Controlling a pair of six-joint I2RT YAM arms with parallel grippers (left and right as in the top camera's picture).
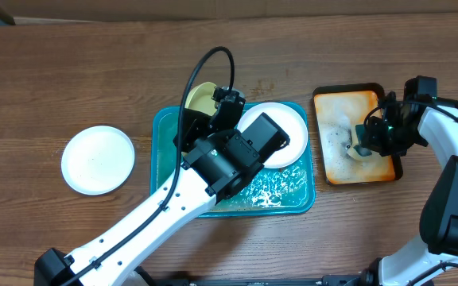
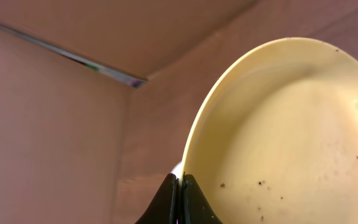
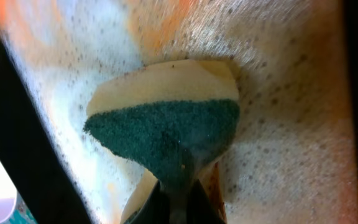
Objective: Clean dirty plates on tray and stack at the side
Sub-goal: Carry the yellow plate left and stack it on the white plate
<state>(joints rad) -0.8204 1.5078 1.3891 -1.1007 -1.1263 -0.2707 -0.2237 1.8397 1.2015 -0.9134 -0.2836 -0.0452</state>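
My left gripper swings across and down to release the yellow-green plate next, since the tabletop's white plate lies below it and to its left in the overhead view.
A pale yellow-green plate [image 2: 278, 137] with small dark specks is pinched at its rim by my left gripper [image 2: 180, 186], tilted up over the back left of the teal tray [image 1: 161, 171]; it shows behind the arm in the overhead view [image 1: 201, 97]. A white plate [image 1: 281, 127] lies in the tray at the back right. Another white plate [image 1: 98, 159] sits on the table left of the tray. My right gripper [image 3: 178, 193] is shut on a yellow sponge with a green scrub side [image 3: 166, 130], down in the soapy orange tray [image 1: 336, 107].
Foam lies in the front of the teal tray [image 1: 273, 191]. The orange dark-rimmed tray stands right of the teal tray, its stained bottom speckled with dark spots. The left arm [image 1: 173, 206] crosses the table front to the teal tray. A cardboard wall [image 2: 55, 124] shows behind the lifted plate.
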